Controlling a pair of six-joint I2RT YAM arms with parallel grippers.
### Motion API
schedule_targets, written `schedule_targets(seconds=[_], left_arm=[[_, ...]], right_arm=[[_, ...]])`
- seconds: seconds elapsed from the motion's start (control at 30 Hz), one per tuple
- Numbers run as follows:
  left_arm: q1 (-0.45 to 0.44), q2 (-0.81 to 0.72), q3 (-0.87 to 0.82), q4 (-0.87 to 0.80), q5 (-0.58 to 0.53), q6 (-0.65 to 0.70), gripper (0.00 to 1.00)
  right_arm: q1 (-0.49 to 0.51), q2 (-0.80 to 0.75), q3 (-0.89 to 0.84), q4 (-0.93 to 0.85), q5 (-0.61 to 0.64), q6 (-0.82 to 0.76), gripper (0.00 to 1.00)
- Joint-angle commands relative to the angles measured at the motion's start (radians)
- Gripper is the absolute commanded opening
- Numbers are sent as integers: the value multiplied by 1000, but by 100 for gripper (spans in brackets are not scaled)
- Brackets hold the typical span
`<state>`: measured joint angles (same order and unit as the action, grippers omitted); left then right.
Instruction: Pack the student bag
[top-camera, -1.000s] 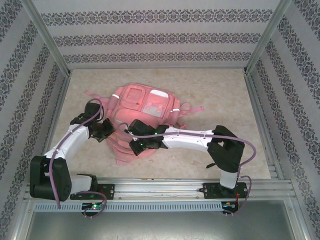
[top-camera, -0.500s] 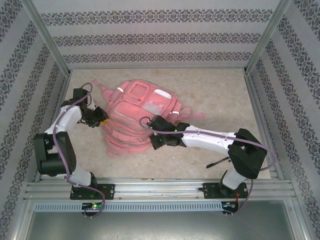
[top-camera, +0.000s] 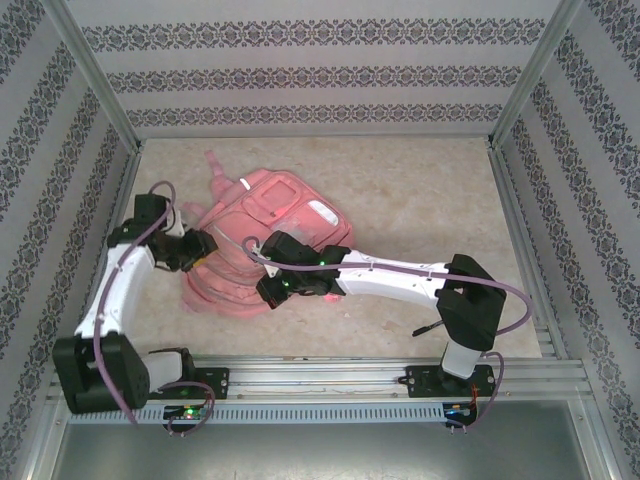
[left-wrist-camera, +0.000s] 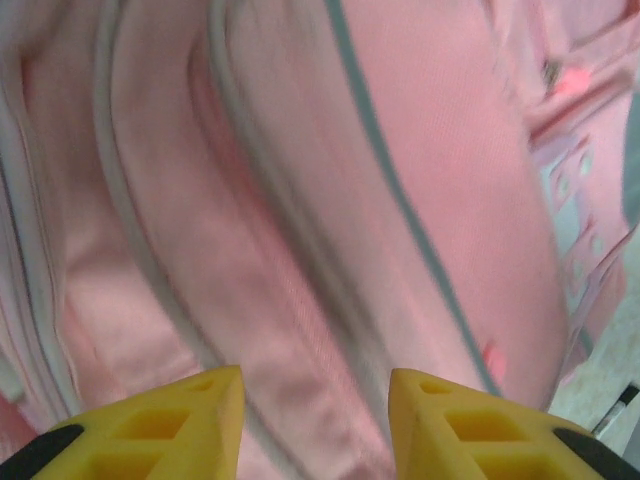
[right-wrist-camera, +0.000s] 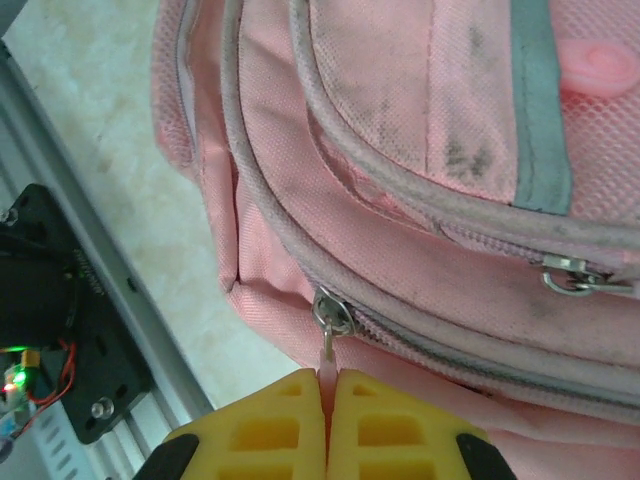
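Observation:
I should move my right gripper along the bag's near edge, away from my left gripper, before releasing the pull (right-wrist-camera: 327, 350).
The pink student bag (top-camera: 262, 225) lies flat on the table, its front pockets up and its straps toward the far left. At the bag's left side my left gripper (top-camera: 208, 245) stands open, its yellow fingertips (left-wrist-camera: 190, 425) apart over folds of the pink fabric (left-wrist-camera: 330, 200), gripping nothing. My right gripper (top-camera: 268, 292) is at the bag's near edge. Its yellow jaws (right-wrist-camera: 327, 425) are shut on the pink zipper pull (right-wrist-camera: 327, 350) that hangs from a metal slider (right-wrist-camera: 333, 315) on a closed zip.
Metal frame rails (top-camera: 330, 375) run along the near edge, and patterned walls enclose the beige tabletop (top-camera: 430, 200). A black mount with a green light (right-wrist-camera: 40, 340) sits by the rail. A second zip slider (right-wrist-camera: 575, 280) shows on a higher pocket.
The bag has shifted and turned toward the left. My left gripper has let go and opened beside it. The right arm has risen a little, still pinching the zipper pull.

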<state>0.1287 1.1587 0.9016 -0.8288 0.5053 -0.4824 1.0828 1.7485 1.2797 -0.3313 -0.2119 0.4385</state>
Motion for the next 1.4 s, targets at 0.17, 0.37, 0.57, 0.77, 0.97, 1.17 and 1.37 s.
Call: schedule_targets(seconds=[0.17,0.37,0.57,0.77,0.97,1.17,1.37], left_arm=[[-82,-133,-144,12,-97,-214,44],[-109,-92,-209,141,-117,-290,32],[-109,-13,-143,181,-153,-272,0],[-101,-4,-49,107,-203,-202,0],[-87,-2,-94,104,-190,-146,0],[-78,-37,-130,127,-163,-111,0],[-97,-25,-136,186,133,3,0]], right_arm=[[21,23,50,52,-89,-31,0],[43,23,54,64,-79,-15,0],[48,1,13,22,-46,-37,0],[8,-47,-110,-127,124,-142,0],[-129,-63,-139,-315,314,-108,0],[-342,18,-116,-434,251,107,0],[-352,-51,-133,-341,72,120,18]])
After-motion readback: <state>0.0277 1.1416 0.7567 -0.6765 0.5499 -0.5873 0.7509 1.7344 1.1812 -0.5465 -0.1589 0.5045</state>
